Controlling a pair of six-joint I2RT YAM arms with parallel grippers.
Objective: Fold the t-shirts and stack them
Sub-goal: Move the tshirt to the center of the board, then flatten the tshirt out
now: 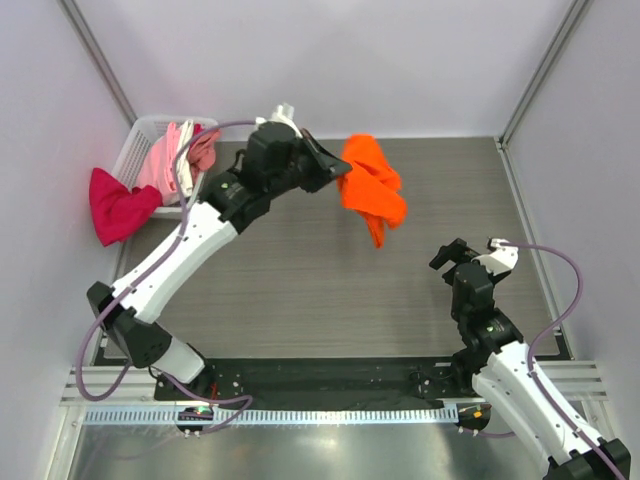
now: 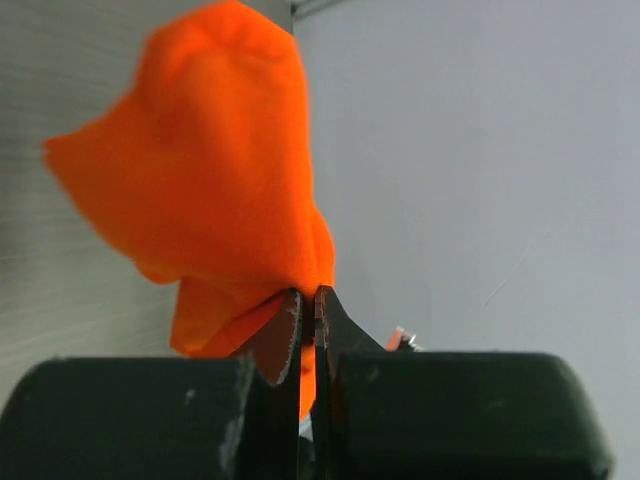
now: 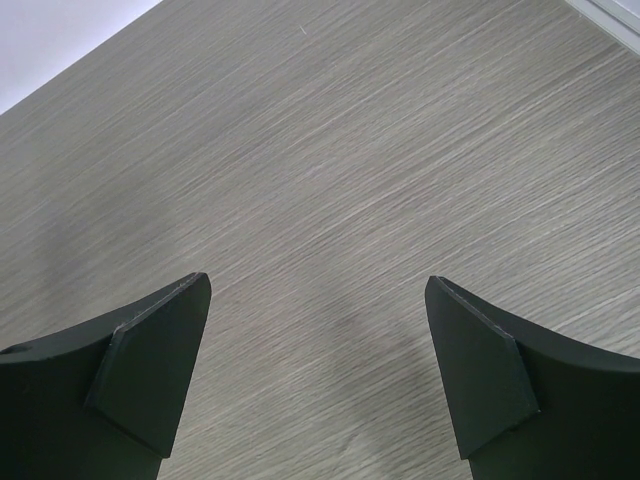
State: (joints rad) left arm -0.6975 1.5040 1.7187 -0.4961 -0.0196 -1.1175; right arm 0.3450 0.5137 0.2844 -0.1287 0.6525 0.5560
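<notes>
The right gripper shifts to the left in the top view next and closes on the orange t-shirt's loose side (image 1: 397,209), since only the left gripper holds it bunched.
My left gripper (image 1: 338,168) is shut on the bright orange t-shirt (image 1: 373,187) and holds it bunched up above the far middle of the table; in the left wrist view the shirt (image 2: 210,190) hangs from the closed jaws (image 2: 308,300). The magenta-red t-shirt (image 1: 117,207) droops over the white mesh basket's (image 1: 140,140) near left side. Light pink and salmon shirts (image 1: 180,155) lie in the basket. My right gripper (image 1: 455,255) is open and empty above the table's right side, its fingers (image 3: 150,370) spread over bare wood.
The grey wood-grain table (image 1: 300,270) is bounded by white walls with metal rails at the corners. The basket stands at the far left corner. The arm bases and a black mounting strip (image 1: 320,375) sit at the near edge.
</notes>
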